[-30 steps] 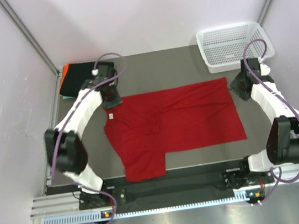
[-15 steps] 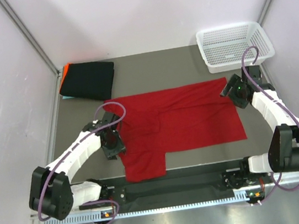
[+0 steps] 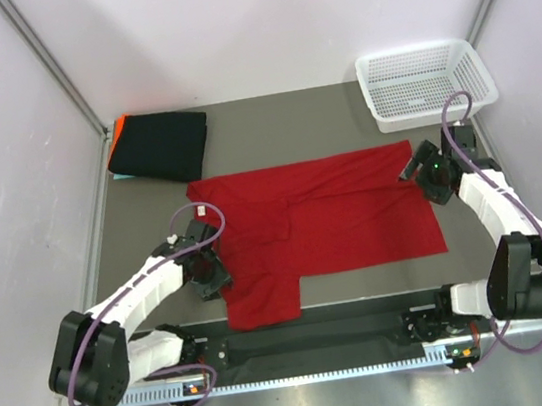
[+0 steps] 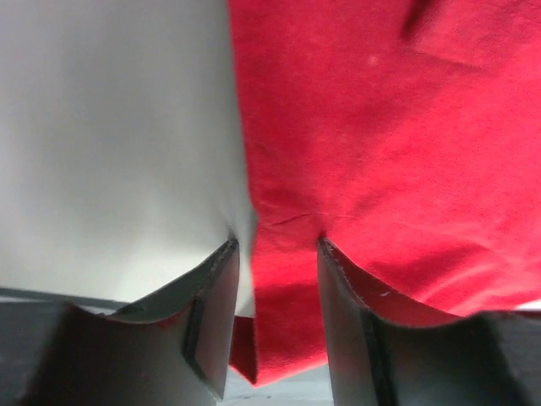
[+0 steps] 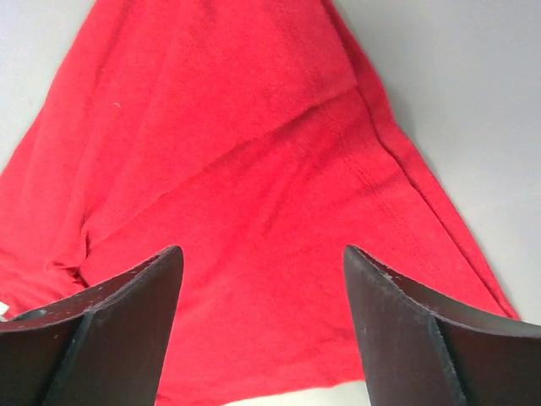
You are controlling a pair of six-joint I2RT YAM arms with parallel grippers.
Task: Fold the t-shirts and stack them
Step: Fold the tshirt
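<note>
The open fingers of my right gripper move back and down onto the shirt's near corner on the basket side next.
A bright red t-shirt [image 3: 353, 212] lies spread flat in the middle of the table, one sleeve pointing toward the near edge. My left gripper [image 3: 212, 274] sits low at the shirt's left edge; in the left wrist view [image 4: 277, 244] its jaws stand apart with the red cloth's [image 4: 380, 127] edge lying between them, not pinched. My right gripper [image 3: 416, 168] hovers over the shirt's right edge, about midway along. It is wide open [image 5: 262, 249], with only red cloth [image 5: 237, 152] below it. A folded black t-shirt [image 3: 157, 146] rests at the far left on orange [image 3: 113, 134] and light-blue [image 3: 116, 176] folded edges.
A white mesh basket [image 3: 425, 80] stands at the far right corner. Metal frame posts and pale walls close in the table's left, right and far sides. Bare grey tabletop [image 3: 280, 126] shows between the folded stack and the basket.
My left arm pulled back from the shirt's collar at the far left to its near left edge, uncovering the black stack. Both grippers opened wider; the right one shifted slightly inward.
</note>
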